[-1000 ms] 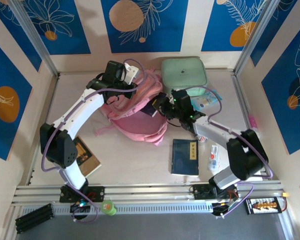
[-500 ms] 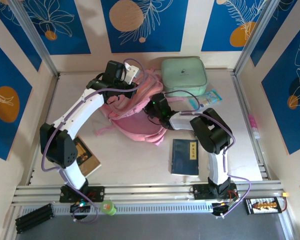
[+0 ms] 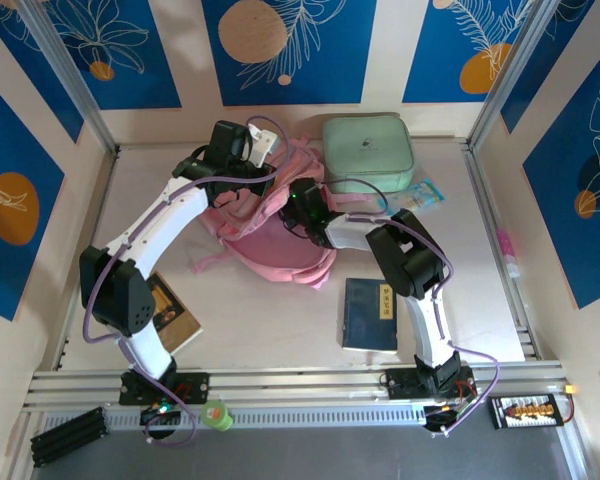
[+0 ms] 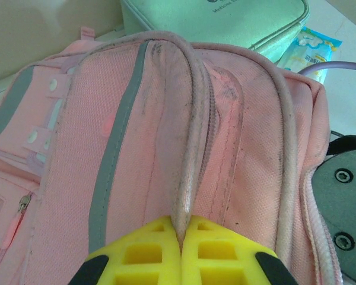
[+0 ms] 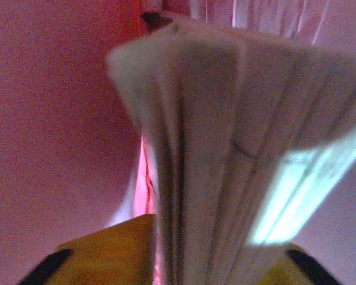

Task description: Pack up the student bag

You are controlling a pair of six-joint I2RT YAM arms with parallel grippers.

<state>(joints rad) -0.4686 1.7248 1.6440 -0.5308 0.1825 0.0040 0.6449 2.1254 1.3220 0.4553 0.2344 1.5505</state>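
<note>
The book already stands inside the bag [image 4: 142, 130]. My left gripper should next lower the bag's pinched pale piping [image 4: 183, 205], then let go of it.
The pink student bag [image 3: 270, 225] lies at the middle back of the table with its mouth facing right. My left gripper [image 3: 260, 158] is shut on the bag's upper rim; in the left wrist view its yellow fingertips [image 4: 181, 224] pinch the pale piping of the student bag [image 4: 142, 130]. My right gripper [image 3: 298, 205] reaches into the bag's mouth. In the right wrist view a book [image 5: 225, 148] stands page edge up between the right gripper's [image 5: 216, 237] yellow fingers, with a thin slit of light beside the left finger. Pink lining [image 5: 59, 119] surrounds it.
A mint-green zip case [image 3: 368, 152] sits to the right of the bag, at the back, with a tissue packet [image 3: 420, 195] to its front right. A dark blue book [image 3: 371, 313] lies in front of the right arm. A brown book [image 3: 173, 315] lies near the left arm's base.
My right arm has swung left and pushed its gripper with the book from beside the bag into its mouth. Its fingers have eased apart. The left gripper has held still.
</note>
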